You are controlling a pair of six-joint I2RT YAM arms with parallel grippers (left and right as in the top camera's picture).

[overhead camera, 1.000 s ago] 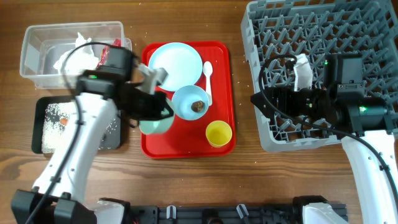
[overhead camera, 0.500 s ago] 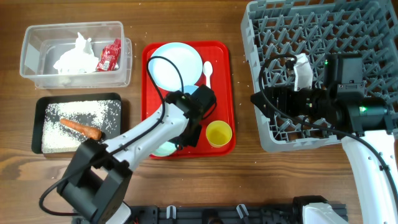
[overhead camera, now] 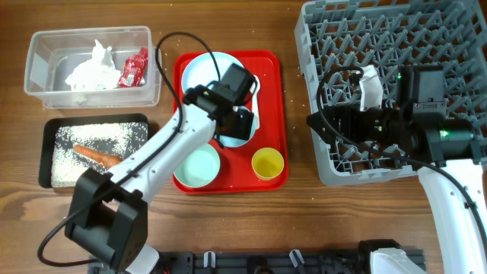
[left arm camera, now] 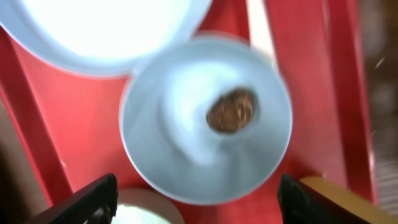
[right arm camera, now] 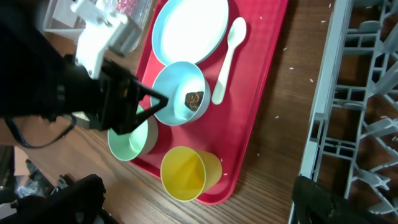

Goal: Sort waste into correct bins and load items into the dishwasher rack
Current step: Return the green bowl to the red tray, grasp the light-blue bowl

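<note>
I will turn my left gripper, move it toward the dishwasher rack (overhead camera: 396,46) and lower it astride the light-blue bowl's rack-side rim (overhead camera: 254,130), as bare red tray leaves room outside it.
My left gripper (overhead camera: 237,125) hangs open over the light-blue bowl (left arm camera: 180,137), which holds a small brown food lump (left arm camera: 231,111). Its fingers (left arm camera: 93,199) stand wide apart with nothing between them. The bowl sits on the red tray (overhead camera: 278,91) with the pale-blue plate (overhead camera: 202,72), white spoon (right arm camera: 227,56), pale-green bowl (overhead camera: 198,166) and yellow cup (overhead camera: 268,163). The clear tub (overhead camera: 46,84) holds the tissue (overhead camera: 91,65) and red wrapper (overhead camera: 135,67). Rice and the carrot (overhead camera: 97,154) lie in the black tray (overhead camera: 137,125). My right gripper (right arm camera: 199,205) is open by the dishwasher rack (overhead camera: 396,46).
The rack fills the right side of the table, and the right arm lies across its front part, with the gripper reaching to its left edge. Bare wooden table (overhead camera: 297,213) runs between the red tray and the rack, with a few rice grains scattered on it.
The left gripper has let go of the pale-green bowl at the tray's front left, opened wide, and moved back over the light-blue bowl. The right arm has not moved.
</note>
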